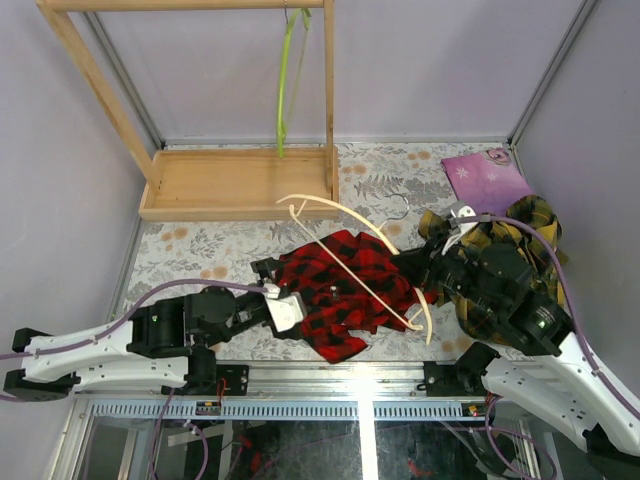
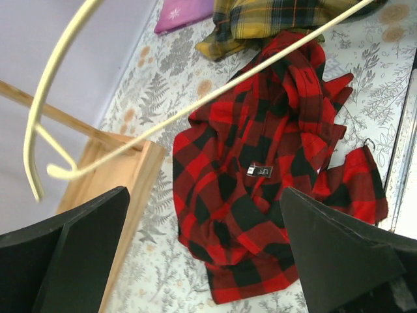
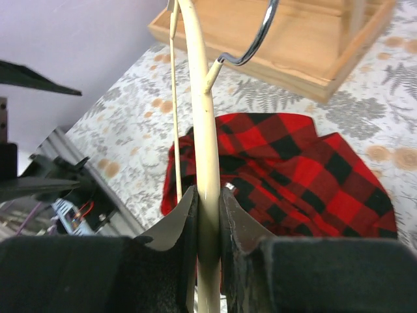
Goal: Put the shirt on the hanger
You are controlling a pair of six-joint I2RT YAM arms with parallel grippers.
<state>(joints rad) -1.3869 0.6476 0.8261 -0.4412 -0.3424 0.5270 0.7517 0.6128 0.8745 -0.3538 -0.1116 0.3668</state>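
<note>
Next I should turn my left gripper and lower it onto the fold of shirt [image 1: 313, 291] [image 2: 245, 212] beside the small label, since that cloth lies clear of the hanger's lower bar.
The red-and-black plaid shirt [image 1: 340, 290] [image 2: 260, 176] [image 3: 293, 163] lies crumpled on the floral table, between the two arms. The cream hanger [image 1: 350, 215] [image 2: 163, 117] [image 3: 202, 117] is lifted above it, its thin lower bar crossing over the cloth and its metal hook [image 3: 257, 39] pointing toward the wooden rack. My right gripper [image 1: 428, 290] [image 3: 208, 208] is shut on the hanger's curved arm near the hook. My left gripper [image 1: 275, 292] [image 2: 208, 261] hangs open high above the shirt's near left edge, with nothing between its fingers [image 2: 85, 248].
A wooden rack [image 1: 240, 180] [image 2: 111, 176] stands at the back left with a lime-green hanger [image 1: 285, 80] on its rail. A yellow-and-dark plaid shirt [image 1: 520, 230] [image 2: 280, 16] and a purple sheet [image 1: 485, 175] [image 2: 186, 13] lie at the back right.
</note>
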